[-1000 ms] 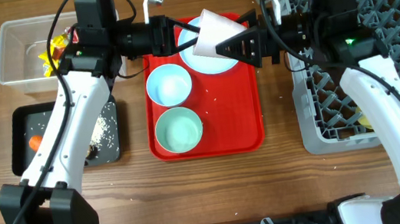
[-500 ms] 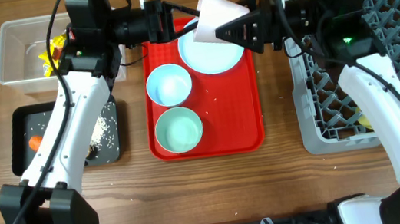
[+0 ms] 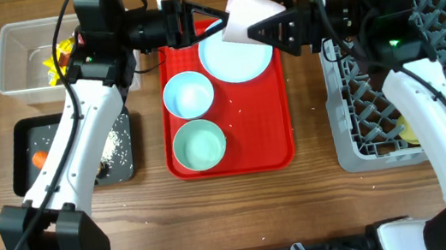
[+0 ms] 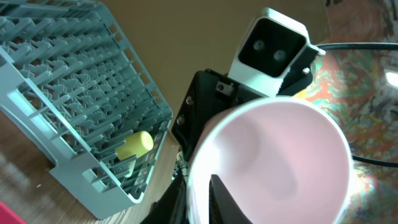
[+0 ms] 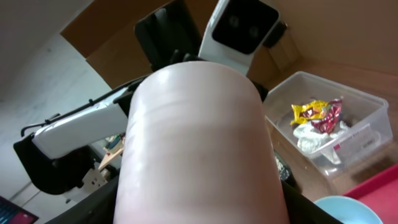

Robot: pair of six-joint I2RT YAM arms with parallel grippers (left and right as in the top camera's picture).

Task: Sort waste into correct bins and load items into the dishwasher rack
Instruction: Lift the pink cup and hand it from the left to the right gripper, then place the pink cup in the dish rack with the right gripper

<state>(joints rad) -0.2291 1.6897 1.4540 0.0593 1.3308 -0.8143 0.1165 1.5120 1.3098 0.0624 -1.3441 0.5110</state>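
Observation:
The robot's right gripper will swing over the rack's near row beside the racked yellow cup, go down and release, as that row is below it, to its right in the overhead view.
The pale pink cup (image 3: 244,8) hangs on its side above the far end of the red tray, held between both grippers. My left gripper (image 3: 216,22) pinches its rim, one finger inside and one outside, as the left wrist view (image 4: 200,202) shows; the cup's mouth (image 4: 280,162) fills that view. My right gripper (image 3: 262,30) is shut round the cup's body (image 5: 199,124). The light blue plate (image 3: 236,61) and one light blue and one mint green bowl lie on the tray. The yellow cup (image 3: 405,129) lies in the grey rack (image 3: 444,35).
The clear tub (image 3: 18,78) at the far left holds yellow and red wrappers (image 3: 63,55) and white tissue (image 5: 308,134). The black tray (image 3: 25,181) holds the carrot (image 3: 38,158), rice (image 3: 117,143) and a brown lump. The flat red tray (image 3: 267,128) lies in the middle.
The pink cup has risen and moved a little toward the far right, still over the far part of the plate, with both grippers on it. The left arm has held still for the last half second.

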